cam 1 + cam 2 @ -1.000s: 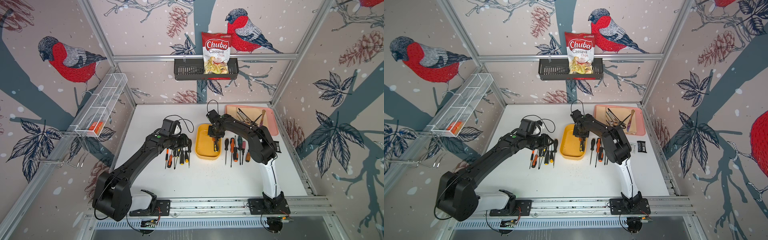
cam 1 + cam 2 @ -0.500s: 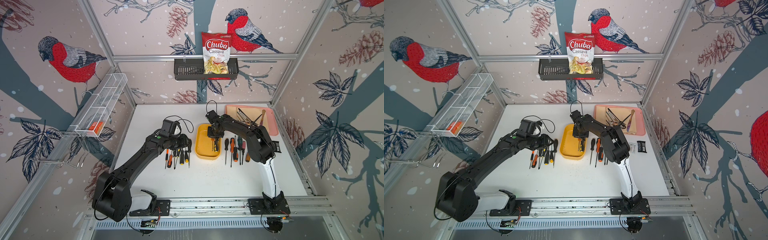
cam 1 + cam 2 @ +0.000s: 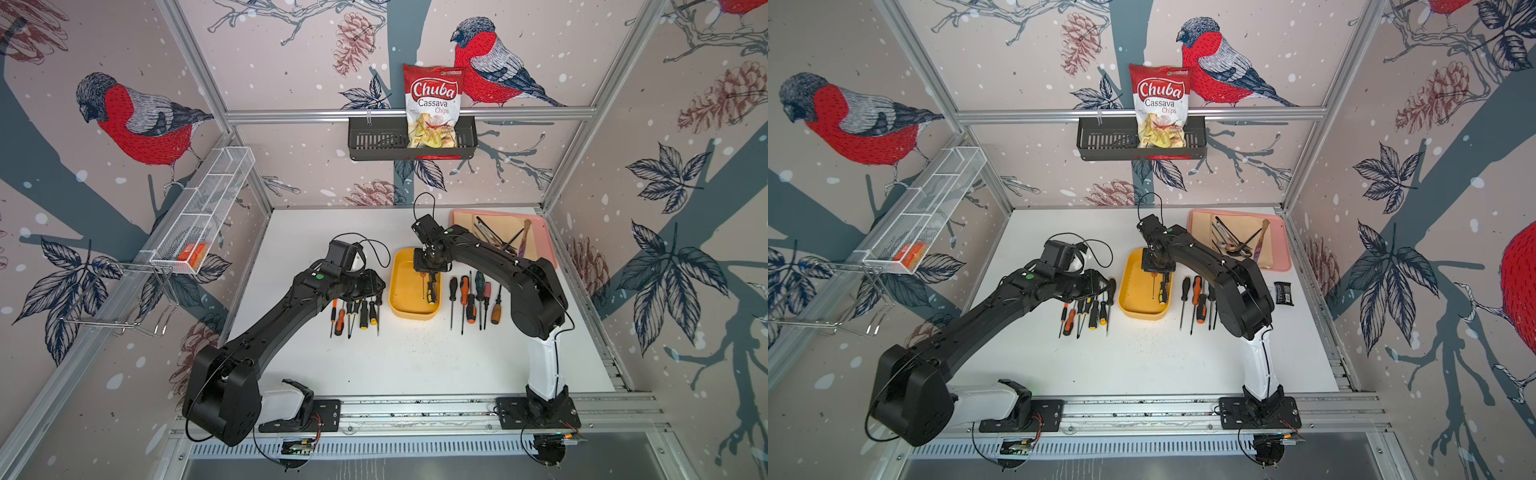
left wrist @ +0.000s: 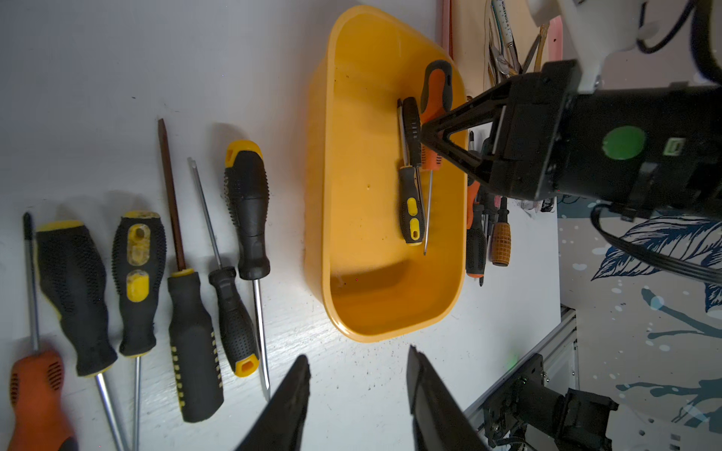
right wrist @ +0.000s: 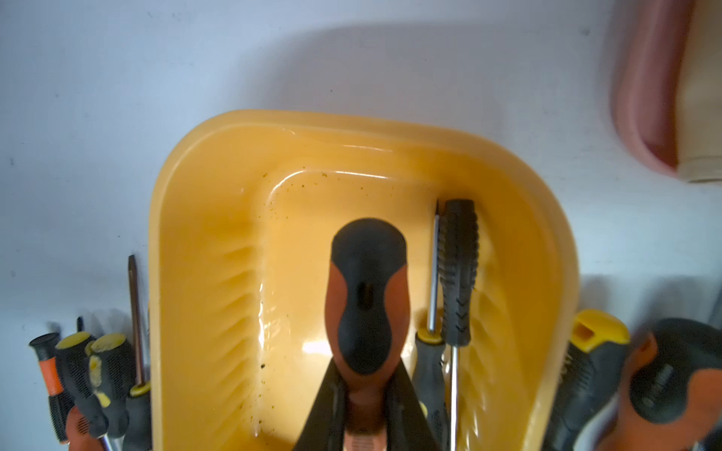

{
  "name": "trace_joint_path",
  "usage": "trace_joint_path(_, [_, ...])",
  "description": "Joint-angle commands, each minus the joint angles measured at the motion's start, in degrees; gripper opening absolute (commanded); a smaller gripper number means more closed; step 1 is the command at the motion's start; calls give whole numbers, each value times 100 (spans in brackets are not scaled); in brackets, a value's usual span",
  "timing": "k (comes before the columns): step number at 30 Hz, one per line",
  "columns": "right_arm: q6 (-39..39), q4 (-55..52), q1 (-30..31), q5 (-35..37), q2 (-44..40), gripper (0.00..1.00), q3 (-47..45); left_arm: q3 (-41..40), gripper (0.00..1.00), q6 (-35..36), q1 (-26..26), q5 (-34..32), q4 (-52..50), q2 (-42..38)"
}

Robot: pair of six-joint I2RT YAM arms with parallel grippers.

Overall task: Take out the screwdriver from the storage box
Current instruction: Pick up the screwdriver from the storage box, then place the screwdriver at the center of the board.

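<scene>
The right gripper lifts, crosses over, lowers and releases the orange-and-black screwdriver next, since bare table (image 3: pixel 506 311) beside the brown handle lies across the side of the box and screwdriver row.
The yellow storage box (image 3: pixel 401 291) (image 3: pixel 1133 291) stands mid-table. My right gripper (image 5: pixel 367 406) reaches into it and is shut on the neck of an orange-and-black screwdriver (image 5: pixel 367 296). In the left wrist view that screwdriver (image 4: pixel 435 90) points its thin shaft along the box, clamped by the right gripper (image 4: pixel 424 136). Two more screwdrivers lie beside it against the box wall: a black-and-yellow one (image 4: pixel 410 207) and an all-black one (image 4: pixel 412 125). My left gripper (image 4: pixel 357 363) hangs open over the row of loose screwdrivers just left of the box, holding nothing.
Rows of loose screwdrivers lie on the table on both sides of the box, left (image 3: pixel 357 311) and right (image 3: pixel 473 299). A pink tray (image 3: pixel 544 249) with utensils sits at the back right. A black basket (image 3: pixel 374 141) with a chips bag hangs on the back wall.
The right jaws have closed onto the orange-and-black screwdriver in the box. The right gripper has risen a little; the left arm has stayed almost where it was.
</scene>
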Motion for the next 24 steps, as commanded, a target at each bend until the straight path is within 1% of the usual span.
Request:
trace_joint_path(1, [-16,-85,21,120,-364,9,-162,104,43,-63,-141,18,207,70])
trace_joint_path(5, [-29,-116,20,251,-896,9,-545,150,43,-92,-375,-16,254,230])
trace_joint_path(9, [-35,-123,-69,355,-1421,9,-1059,428,43,-127,-590,-71,294,411])
trace_joint_path(13, [-41,-92,-320,416,-1981,9,-1700,617,44,-159,-809,-114,330,616])
trace_joint_path(18, [-145,-133,-866,506,-2555,9,-2432,866,43,-196,-1095,-134,404,949])
trace_joint_path(21, [-271,-136,-1323,582,-2870,9,-2881,1022,44,-214,-1279,-139,458,1170])
trace_joint_path(24, [-430,-153,-1799,668,-3012,9,-3203,1157,43,-234,-1439,-139,512,1398])
